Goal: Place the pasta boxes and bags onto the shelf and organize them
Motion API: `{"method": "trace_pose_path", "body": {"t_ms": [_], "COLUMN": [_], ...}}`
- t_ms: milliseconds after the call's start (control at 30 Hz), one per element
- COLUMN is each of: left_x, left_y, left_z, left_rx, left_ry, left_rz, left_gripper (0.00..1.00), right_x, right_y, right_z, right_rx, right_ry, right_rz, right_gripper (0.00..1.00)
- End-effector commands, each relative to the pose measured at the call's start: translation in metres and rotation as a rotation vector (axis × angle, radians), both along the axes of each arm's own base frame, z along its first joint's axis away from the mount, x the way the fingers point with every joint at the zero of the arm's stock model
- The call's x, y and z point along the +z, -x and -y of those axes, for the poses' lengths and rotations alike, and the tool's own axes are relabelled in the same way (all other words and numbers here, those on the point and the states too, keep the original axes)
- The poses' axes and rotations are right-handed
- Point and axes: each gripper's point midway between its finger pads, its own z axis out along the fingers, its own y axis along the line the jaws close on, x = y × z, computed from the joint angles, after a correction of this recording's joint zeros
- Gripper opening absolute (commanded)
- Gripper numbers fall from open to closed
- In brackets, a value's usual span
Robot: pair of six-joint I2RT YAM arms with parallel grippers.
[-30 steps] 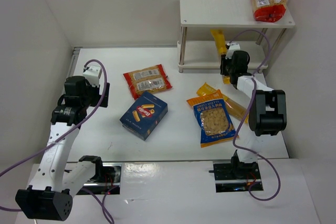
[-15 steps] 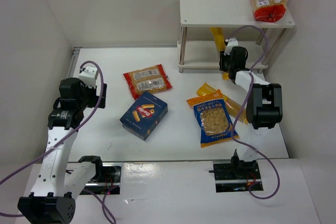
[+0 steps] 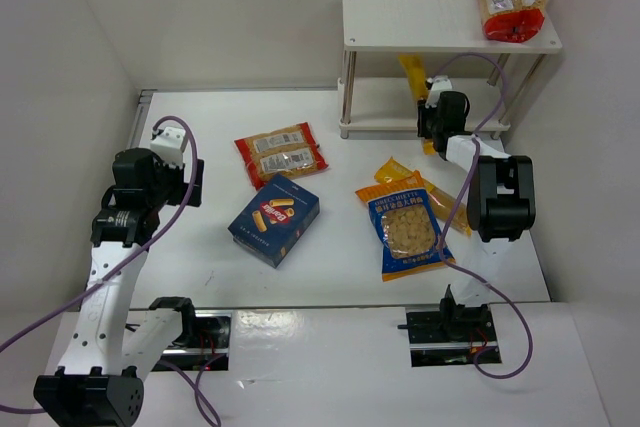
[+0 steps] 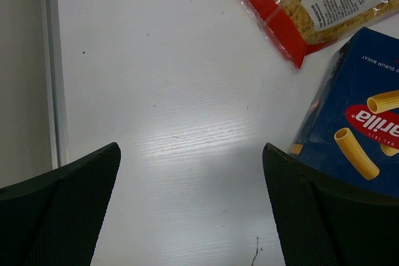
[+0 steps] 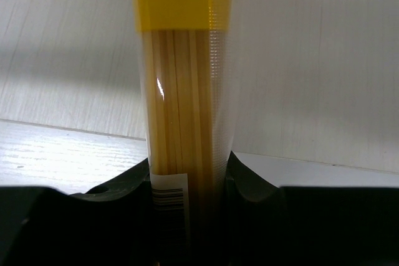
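The lower board's bare end [image 3: 484, 95] lies to my gripper's right in the top view. My right gripper swings outward and sideways next, releasing the spaghetti [image 3: 413, 73] there.
My right gripper [image 3: 434, 115] is shut on a long yellow bag of spaghetti [image 3: 413, 73], whose far end reaches in over the lower board of the white shelf [image 3: 380, 107]. In the right wrist view the bag [image 5: 181, 91] runs up between the fingers [image 5: 124, 185]. A red-edged bag [image 3: 513, 7] lies on the shelf's top board at the right. On the table lie another red-edged bag [image 3: 281, 153], the dark blue box [image 3: 274, 218], a blue-and-orange bag [image 3: 405, 229] and a yellow-orange bag [image 3: 440, 199]. My left gripper [image 3: 190, 182] is open and empty, left of the box [image 4: 361, 123].
White walls close in the table at the back, left and right. A grey rail [image 4: 51, 60] runs along the table's left edge. The shelf's thin legs [image 3: 346, 87] stand at the back right.
My right gripper has pushed the spaghetti bag further in toward the shelf's lower board. The left arm shifted slightly left and toward the front a second ago, then stayed still.
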Motion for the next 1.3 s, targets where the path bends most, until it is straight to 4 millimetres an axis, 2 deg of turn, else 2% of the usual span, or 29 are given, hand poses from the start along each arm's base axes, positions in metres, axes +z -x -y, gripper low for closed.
{"method": "trace_pose_path", "body": {"t_ms": [0, 333, 533, 600, 667, 767, 800, 833, 900, 1067, 1167, 1200, 1267], "left_x": [0.002, -0.001, -0.001, -0.001, -0.001, -0.001, -0.001, -0.001, -0.001, -0.001, -0.001, -0.001, -0.001], "left_y": [-0.002, -0.003, -0.003, -0.003, -0.003, -0.003, -0.003, -0.003, -0.003, -0.003, -0.003, -0.003, -0.003], "left_z": [0.003, 0.003, 0.002, 0.001, 0.001, 0.001, 0.001, 0.001, 0.001, 0.001, 0.003, 0.003, 0.003], "left_rx": [-0.021, -0.021, -0.025, -0.024, -0.024, -0.024, -0.024, -0.024, -0.024, -0.024, -0.032, -0.032, -0.032], "left_ry": [0.006, 0.006, -0.002, 0.003, 0.003, 0.003, 0.003, 0.003, 0.003, 0.003, 0.007, 0.007, 0.007], "left_rz": [0.014, 0.004, 0.005, 0.005, 0.005, 0.005, 0.005, 0.005, 0.005, 0.005, 0.005, 0.005, 0.005], "left_gripper": [1.00, 1.00, 1.00, 1.00, 1.00, 1.00, 1.00, 1.00, 1.00, 1.00, 1.00, 1.00, 1.00], "right_x": [0.110, 0.118, 0.115, 0.119, 0.124, 0.128, 0.131, 0.134, 0.127, 0.128, 0.130, 0.126, 0.136], "right_y": [-0.043, -0.048, -0.055, -0.056, -0.057, -0.055, -0.054, -0.054, -0.054, -0.055, -0.057, -0.056, -0.055], "right_z": [0.009, 0.010, 0.021, 0.024, 0.027, 0.021, 0.026, 0.022, 0.026, 0.029, 0.039, 0.043, 0.047], "right_rx": [-0.045, -0.056, -0.108, -0.113, -0.138, -0.170, -0.189, -0.190, -0.223, -0.271, -0.317, -0.334, -0.359], "right_ry": [0.002, -0.005, 0.032, 0.049, 0.097, 0.205, 0.233, 0.257, 0.332, 0.463, 0.525, 0.542, 0.571], "right_rz": [0.360, 0.374, 0.368, 0.377, 0.384, 0.389, 0.394, 0.404, 0.386, 0.371, 0.366, 0.350, 0.368], "right_gripper": [0.00, 0.00, 0.00, 0.00, 0.00, 0.00, 0.00, 0.00, 0.00, 0.00, 0.00, 0.00, 0.00]}}
